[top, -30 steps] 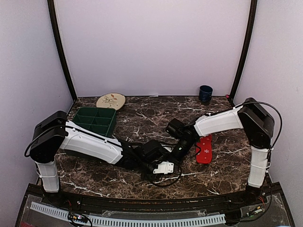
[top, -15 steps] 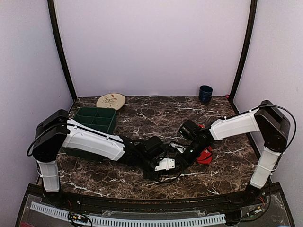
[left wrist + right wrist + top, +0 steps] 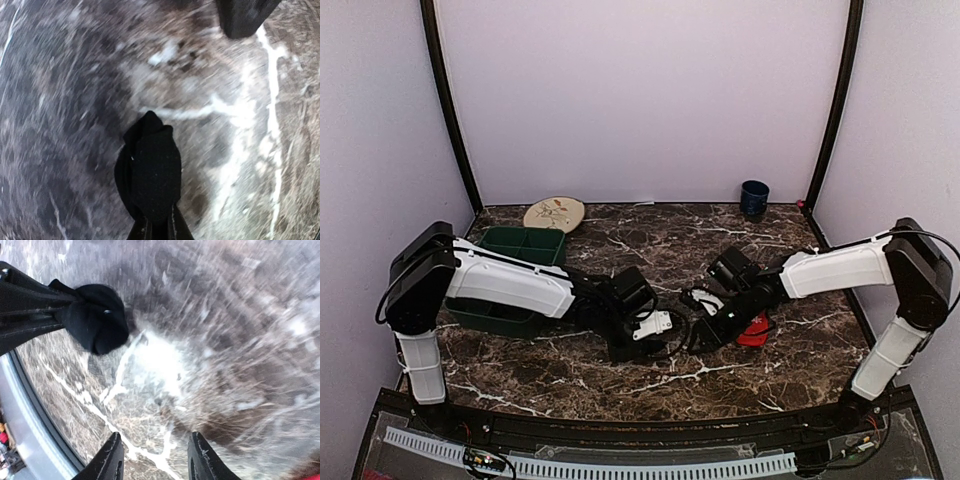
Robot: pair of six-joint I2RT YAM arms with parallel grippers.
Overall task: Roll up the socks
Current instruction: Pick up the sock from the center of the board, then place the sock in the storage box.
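Note:
Next, my left gripper needs to go up, left in the top view, then down into the green divided tray (image 3: 526, 243) and release the black sock, since it's already bunched.
The black sock (image 3: 150, 172) is bunched into a dark lump, and my left gripper (image 3: 159, 227) is shut on its near end, holding it just over the marble. In the right wrist view the same black sock (image 3: 97, 317) hangs at the tip of the left gripper's fingers (image 3: 30, 305), up and to the left. My right gripper (image 3: 155, 460) stands open over bare marble, apart from that sock, nothing between its fingers. The red sock (image 3: 756, 328) lies flat on the table, partly hidden under the right arm. Both grippers meet near the table's middle: left gripper (image 3: 672, 335), right gripper (image 3: 703, 335).
A green divided tray (image 3: 520, 250) sits at the left, partly under the left arm. A round patterned plate (image 3: 554, 213) lies at the back left and a dark blue cup (image 3: 754, 197) at the back right. The table's near rail (image 3: 30, 420) shows in the right wrist view.
My right arm has moved to the right, away from the left gripper, covering part of the red sock, and its jaws have widened. The left gripper has drawn back from the near edge, still holding the black sock.

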